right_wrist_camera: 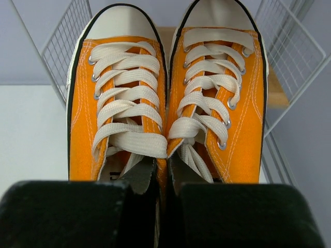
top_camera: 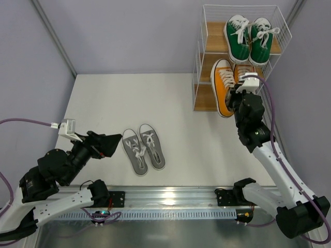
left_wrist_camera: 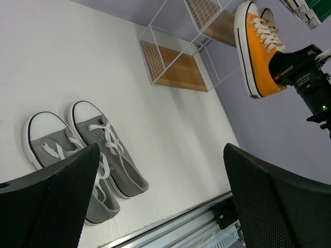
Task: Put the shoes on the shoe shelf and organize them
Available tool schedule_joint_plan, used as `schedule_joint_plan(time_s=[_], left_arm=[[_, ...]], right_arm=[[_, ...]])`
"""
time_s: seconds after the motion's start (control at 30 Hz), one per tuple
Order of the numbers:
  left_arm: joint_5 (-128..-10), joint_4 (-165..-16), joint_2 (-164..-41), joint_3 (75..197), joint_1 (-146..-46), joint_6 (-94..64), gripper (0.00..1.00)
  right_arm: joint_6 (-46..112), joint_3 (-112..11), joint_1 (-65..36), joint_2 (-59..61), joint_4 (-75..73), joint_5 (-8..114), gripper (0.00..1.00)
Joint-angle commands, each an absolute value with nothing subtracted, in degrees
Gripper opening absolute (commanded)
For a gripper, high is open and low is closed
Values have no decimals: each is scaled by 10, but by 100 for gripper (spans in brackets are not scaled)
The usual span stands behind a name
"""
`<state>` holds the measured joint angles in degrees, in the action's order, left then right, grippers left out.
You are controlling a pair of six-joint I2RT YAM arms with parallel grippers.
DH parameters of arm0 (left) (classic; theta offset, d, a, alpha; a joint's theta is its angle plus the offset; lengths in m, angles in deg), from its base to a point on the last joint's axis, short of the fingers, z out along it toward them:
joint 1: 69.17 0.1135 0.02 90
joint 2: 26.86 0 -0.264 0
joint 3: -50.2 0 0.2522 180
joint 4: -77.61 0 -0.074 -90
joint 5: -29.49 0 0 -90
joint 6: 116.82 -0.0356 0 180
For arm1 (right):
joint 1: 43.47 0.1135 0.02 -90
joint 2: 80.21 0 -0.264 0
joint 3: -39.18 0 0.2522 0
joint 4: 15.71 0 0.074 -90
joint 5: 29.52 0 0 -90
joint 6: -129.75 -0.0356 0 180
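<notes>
I need to push the orange pair outward with my right gripper onto the shelf's middle board (top_camera: 208, 67) next and let go, because the orange shoes' heels are still outside the shelf.
The green pair (top_camera: 248, 39) stands on the top board of the white wire shoe shelf (top_camera: 204, 98). My right gripper (top_camera: 242, 95) is shut on the touching inner walls of the orange pair (top_camera: 223, 85), held side by side. In the right wrist view the orange shoes (right_wrist_camera: 165, 93) point their toes in between the mesh sides at the middle tier, with the gripper (right_wrist_camera: 166, 175) at their openings and the heels outside the shelf. The grey pair (top_camera: 143, 150) lies on the table. My left gripper (top_camera: 111, 143) is open and empty just left of it; the grey pair (left_wrist_camera: 88, 150) shows between the pads.
The shelf's bottom board (left_wrist_camera: 181, 75) is bare. A metal rail (top_camera: 170, 196) runs along the table's near edge. Walls close the table at the back and on both sides, and the shelf stands in the back right corner.
</notes>
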<state>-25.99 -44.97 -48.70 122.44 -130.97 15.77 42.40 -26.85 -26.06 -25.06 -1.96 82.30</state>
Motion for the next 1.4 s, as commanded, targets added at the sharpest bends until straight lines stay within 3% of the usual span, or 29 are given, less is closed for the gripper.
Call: schedule_joint_plan(time_s=[0.0, 0.43, 0.9, 1.37], left_arm=[[-248, -454, -484, 1234, -1310, 145, 100], [-232, -422, -462, 1239, -1310, 166, 100], [-228, -423, -480, 1245, -1310, 158, 100], [-222, -411, -479, 1249, -1310, 168, 100]], right_arm=[[441, -345, -267, -247, -176, 818, 4], [430, -382, -314, -121, -247, 792, 4], [466, -466, -336, -54, -257, 790, 4], [473, -452, -347, -10, -283, 810, 4]])
